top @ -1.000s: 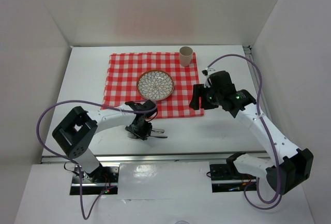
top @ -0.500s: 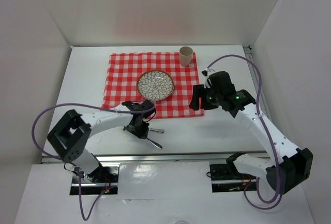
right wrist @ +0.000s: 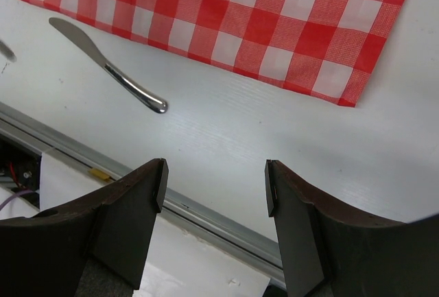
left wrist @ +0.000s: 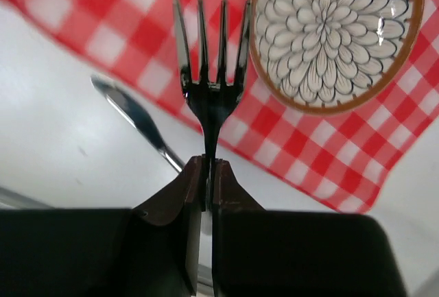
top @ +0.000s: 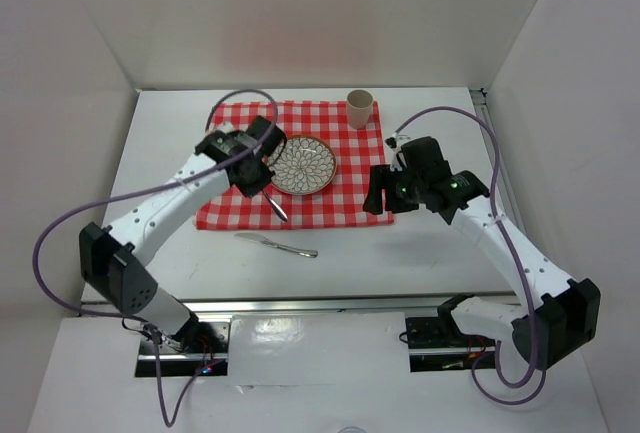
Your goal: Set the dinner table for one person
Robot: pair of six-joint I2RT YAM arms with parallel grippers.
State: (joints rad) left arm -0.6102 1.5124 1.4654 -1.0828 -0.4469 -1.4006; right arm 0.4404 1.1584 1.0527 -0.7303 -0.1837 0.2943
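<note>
The robot will next move its left gripper outward, turn the fork [top: 276, 207] straighter, lower it and then let go of it, since the bare cloth beside the plate is outward and below it.
My left gripper [top: 262, 185] [left wrist: 208, 165] is shut on the handle of a dark fork [left wrist: 210, 84] [top: 276, 207]. It holds the fork in the air over the red-and-white checked cloth [top: 232, 143] [left wrist: 130, 29], just left of the patterned plate [top: 302, 165] [left wrist: 336, 36]. A silver knife [top: 278, 244] [left wrist: 134, 115] [right wrist: 110, 70] lies on the white dinner table [top: 420, 253] in front of the cloth. My right gripper [top: 376, 193] [right wrist: 215, 177] hangs open and empty over the cloth's near right corner [right wrist: 343, 84].
A beige cup [top: 359, 108] stands upright at the cloth's far right corner. The table's metal front rail [right wrist: 206, 221] runs well in front of the right gripper. White walls close in the left, back and right sides.
The left gripper closed on the fork beside the knife, lifted it and carried it back over the cloth to the plate's left. The fork turned, and the knife stayed down. The right arm barely moved.
</note>
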